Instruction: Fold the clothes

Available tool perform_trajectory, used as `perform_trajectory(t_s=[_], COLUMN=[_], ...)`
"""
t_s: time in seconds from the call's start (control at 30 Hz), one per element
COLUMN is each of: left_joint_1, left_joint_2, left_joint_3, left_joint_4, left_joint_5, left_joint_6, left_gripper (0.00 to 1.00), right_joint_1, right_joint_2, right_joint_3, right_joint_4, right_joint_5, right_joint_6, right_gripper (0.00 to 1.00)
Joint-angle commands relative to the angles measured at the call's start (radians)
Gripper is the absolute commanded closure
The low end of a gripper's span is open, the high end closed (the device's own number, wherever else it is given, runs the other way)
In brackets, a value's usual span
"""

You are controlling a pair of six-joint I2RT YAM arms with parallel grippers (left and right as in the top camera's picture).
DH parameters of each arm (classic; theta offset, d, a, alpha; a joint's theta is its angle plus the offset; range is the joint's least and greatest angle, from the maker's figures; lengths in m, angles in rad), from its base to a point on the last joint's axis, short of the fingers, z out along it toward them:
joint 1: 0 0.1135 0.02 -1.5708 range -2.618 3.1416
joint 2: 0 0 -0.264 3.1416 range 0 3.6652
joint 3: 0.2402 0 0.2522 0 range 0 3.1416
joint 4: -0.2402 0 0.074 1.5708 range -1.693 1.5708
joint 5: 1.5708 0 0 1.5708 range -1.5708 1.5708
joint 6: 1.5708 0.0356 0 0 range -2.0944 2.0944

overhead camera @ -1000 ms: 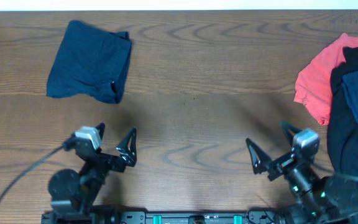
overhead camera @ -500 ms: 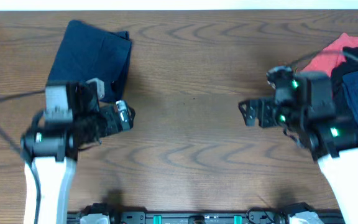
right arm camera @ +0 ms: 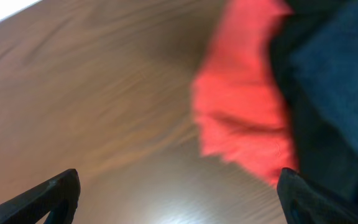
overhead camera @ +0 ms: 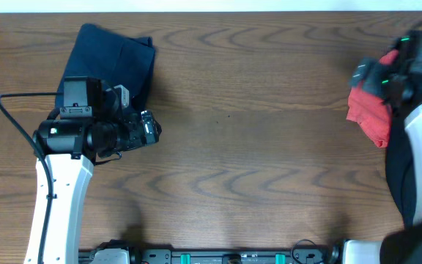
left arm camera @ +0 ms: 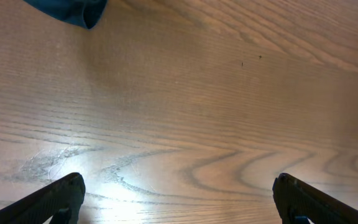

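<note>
I need to move my right gripper to the right in the overhead view next, past the coral-red piece and down onto the navy piece [right arm camera: 343, 76] on top of the black one.
A folded navy garment [overhead camera: 108, 62] lies at the table's far left; its corner [left arm camera: 73, 9] shows at the top of the left wrist view. My left gripper [overhead camera: 151, 130] hovers just off that garment's near right corner, open over bare wood, its fingertips [left arm camera: 58, 198] wide apart. At the right edge lies a pile of clothes: a coral-red piece [overhead camera: 372, 114] beside black and navy ones [right arm camera: 337, 74]. My right gripper [right arm camera: 179, 199] hangs open above the table next to the coral-red piece [right arm camera: 247, 106], holding nothing. That view is blurred.
The brown wooden table [overhead camera: 255, 147] stretches between the two heaps. My right arm [overhead camera: 420, 132] covers much of the dark pile at the right edge. A black cable [overhead camera: 20, 99] loops off the left arm.
Both arms have risen from the near edge. The left one moved up beside the folded navy garment; the right one swung far right over the coral-red piece. Both grippers stayed open.
</note>
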Motion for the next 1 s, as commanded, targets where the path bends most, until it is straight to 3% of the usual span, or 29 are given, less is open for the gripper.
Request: perform_trajectory(t_s=[0.0,0.2,0.4,0.47,0.53,0.57,0.8,0.97], left_joint_1=[-0.003,-0.003,-0.003,-0.003,-0.003,-0.003,-0.003,-0.003], left_joint_2=[-0.006,-0.005,-0.005,-0.005,-0.005,-0.005,-0.005,-0.005], left_joint_3=[0.024,0.024,0.024,0.023,0.023,0.023,0.023,0.023], left_joint_4=[0.001,0.002,0.005,0.006,0.006,0.007,0.010,0.011], left_joint_5=[-0.004,-0.004,-0.004,-0.004,-0.005,-0.005,-0.013,-0.020], left_joint_6=[0.024,0.024,0.024,0.024,0.024,0.024,0.024,0.024], left_gripper=[0.02,0.02,0.02,0.02,0.02,0.02,0.02,0.02], right_joint_1=[-0.124,-0.255,-0.307,-0.311,-0.310,-0.311,-0.310,-0.311], right_joint_2=[0.117,0.283,0.378,0.390,0.407,0.418,0.488,0.497], right_joint_3=[0.010,0.011,0.011,0.011,0.011,0.011,0.011,0.008], right_joint_4=[0.032,0.152,0.264,0.296,0.317,0.321,0.316,0.314], right_joint_5=[0.061,0.042,0.047,0.047,0.047,0.048,0.112,0.200], right_joint_6=[0.066,-0.019,-0.106,-0.140,-0.223,-0.253,-0.336,-0.336], right_gripper=[0.02,0.01,0.07,0.11,0.27,0.29,0.17,0.16])
